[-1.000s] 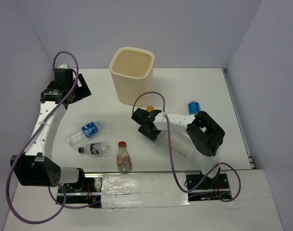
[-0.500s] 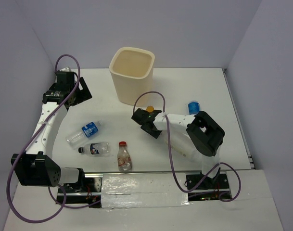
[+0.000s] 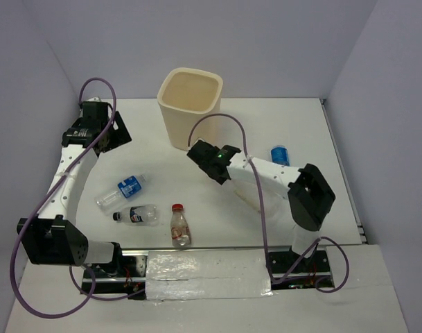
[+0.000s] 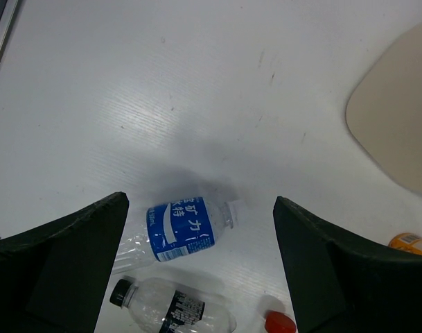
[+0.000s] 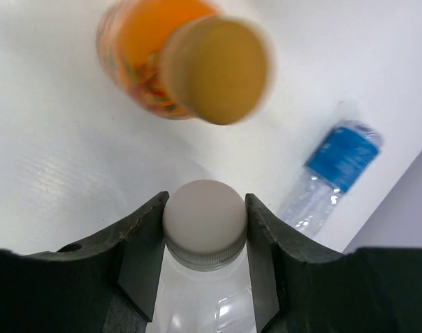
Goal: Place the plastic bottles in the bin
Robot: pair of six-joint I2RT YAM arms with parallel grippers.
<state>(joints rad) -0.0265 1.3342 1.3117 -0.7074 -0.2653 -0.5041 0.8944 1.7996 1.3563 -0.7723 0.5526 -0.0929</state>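
The bin's rim is above the bottle's held neck, so I should raise my right gripper, carry it outward, tilting up, and open over the bin's opening.
The cream bin (image 3: 190, 104) stands at the back centre. My right gripper (image 3: 208, 161) (image 5: 206, 200) is shut on the white-capped neck of the large plain bottle (image 5: 204, 229), just in front of the bin. An orange bottle (image 5: 176, 62) stands right ahead of it, and a blue-labelled bottle (image 5: 339, 163) (image 3: 279, 155) lies to its right. My left gripper (image 3: 100, 126) (image 4: 200, 207) hangs open at the back left, high over another blue-labelled bottle (image 4: 179, 229) (image 3: 124, 189). A black-capped bottle (image 3: 136, 215) and a red-capped bottle (image 3: 177, 225) lie near the front.
Pale lilac walls close the table on the left, back and right. A taped strip (image 3: 204, 267) with the arm bases runs along the near edge. A purple cable (image 3: 217, 121) loops from the right arm close to the bin's front wall.
My right gripper has shut on the large bottle's cap and moved back toward the bin, now covering the orange bottle in the top view. The left arm has barely shifted.
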